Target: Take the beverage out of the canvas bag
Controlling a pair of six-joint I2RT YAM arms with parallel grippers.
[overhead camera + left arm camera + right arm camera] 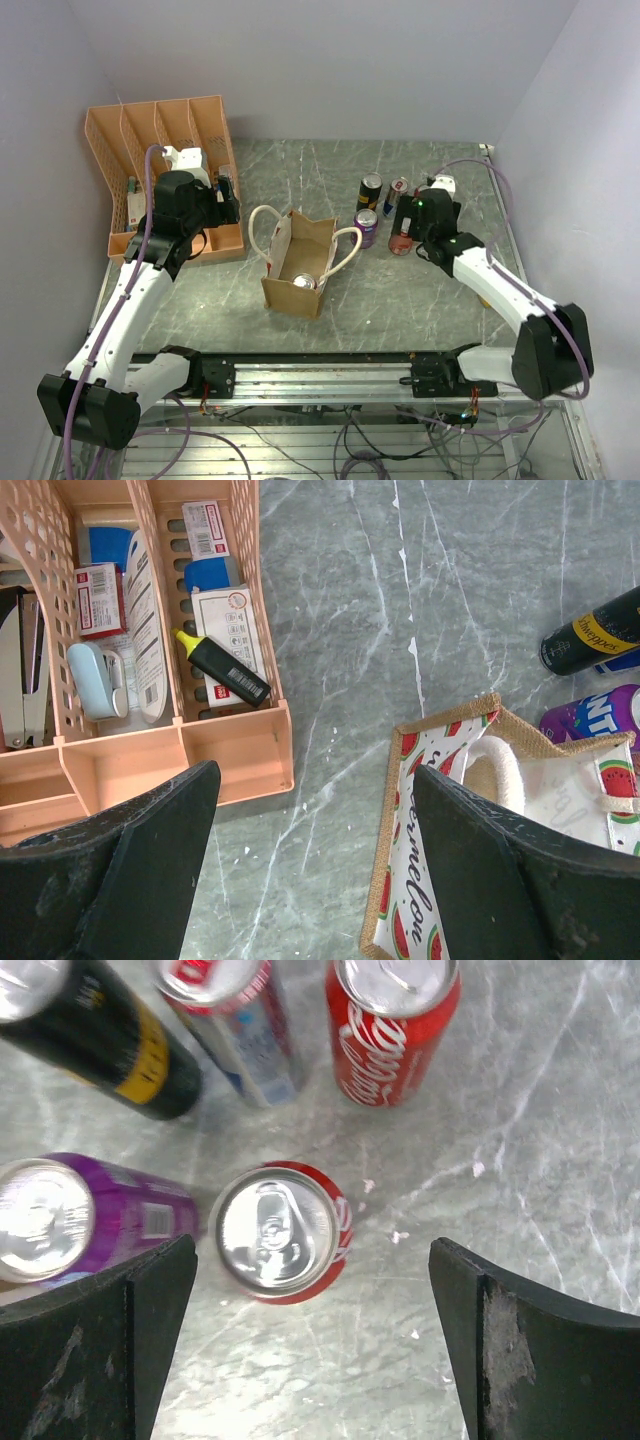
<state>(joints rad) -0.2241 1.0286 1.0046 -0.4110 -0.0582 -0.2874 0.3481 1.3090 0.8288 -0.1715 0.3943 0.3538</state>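
The silver-topped can (305,282) is next: my right gripper will go left in the top view and down through the bag's opening onto it.
The tan canvas bag (290,297) stands open in the middle of the table, its cream rope handles spread to either side. A silver-topped can (305,282) stands inside it. In the left wrist view the bag's near corner (440,810) shows a watermelon-print lining and one rope handle (500,770); the can is hidden there. My left gripper (227,192) (315,860) is open and empty, above bare table between the rack and the bag. My right gripper (405,218) (315,1310) is open and empty above a red can (280,1230), apart from it.
An orange slotted rack (160,175) (240,750) with stationery lies at the back left. Right of the bag stand a black can (370,190) (95,1035), a red-and-blue can (397,190) (235,1020), a purple can (366,228) (70,1215) and a Coca-Cola can (392,1010).
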